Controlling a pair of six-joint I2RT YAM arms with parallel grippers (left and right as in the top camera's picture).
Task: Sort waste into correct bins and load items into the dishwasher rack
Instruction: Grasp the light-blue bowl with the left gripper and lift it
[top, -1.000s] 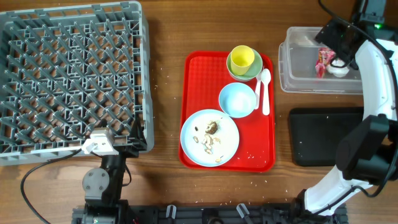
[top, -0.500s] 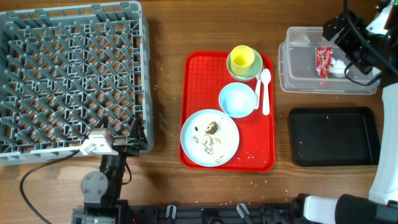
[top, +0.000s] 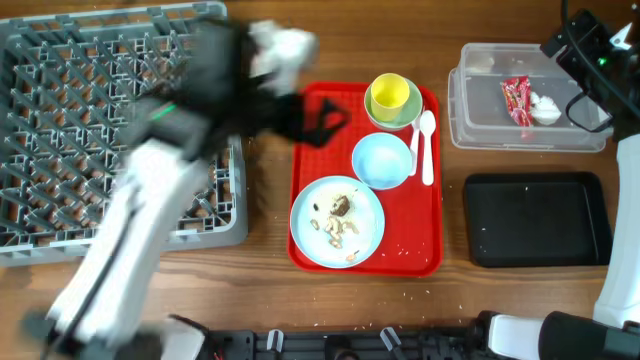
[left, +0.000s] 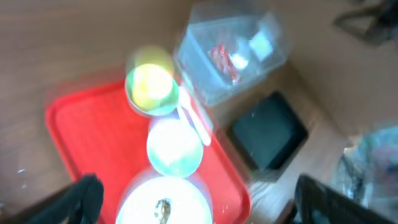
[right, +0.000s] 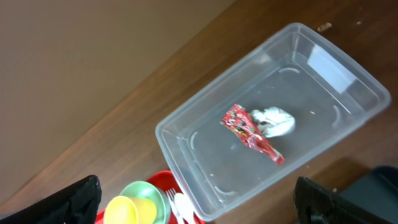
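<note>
My left gripper goes over to the right in the overhead view to the blue bowl next and down to its near rim (top: 398, 183) (left: 192, 167), where tray lies bare.
The red wrapper (top: 519, 98) and white tissue (top: 545, 106) lie in the clear tub (top: 470, 120); the right wrist view shows them too (right: 252, 134). The black tray (top: 535, 220) holds nothing. On the red tray (top: 310, 150) the yellow cup (top: 390, 95) stands in the green bowl (top: 403, 118), beside the blue bowl (top: 381, 160), fork and spoon (top: 426, 140), and the white plate (top: 337, 222) with food scraps (top: 340, 207). My left gripper (top: 322, 118), blurred, is open above the red tray (left: 199, 205). My right gripper (top: 570, 48) is open and empty above the tub (right: 199, 205).
The grey dishwasher rack (top: 60, 100) fills the left side, and my blurred left arm crosses over its right half. Pale crumbs lie on the red tray's lower right. My right arm's base stands at the front edge, by the black tray.
My left arm has swung up from the front edge, over the rack to the red tray. My right gripper has pulled back right from the tub, leaving the wrapper inside.
</note>
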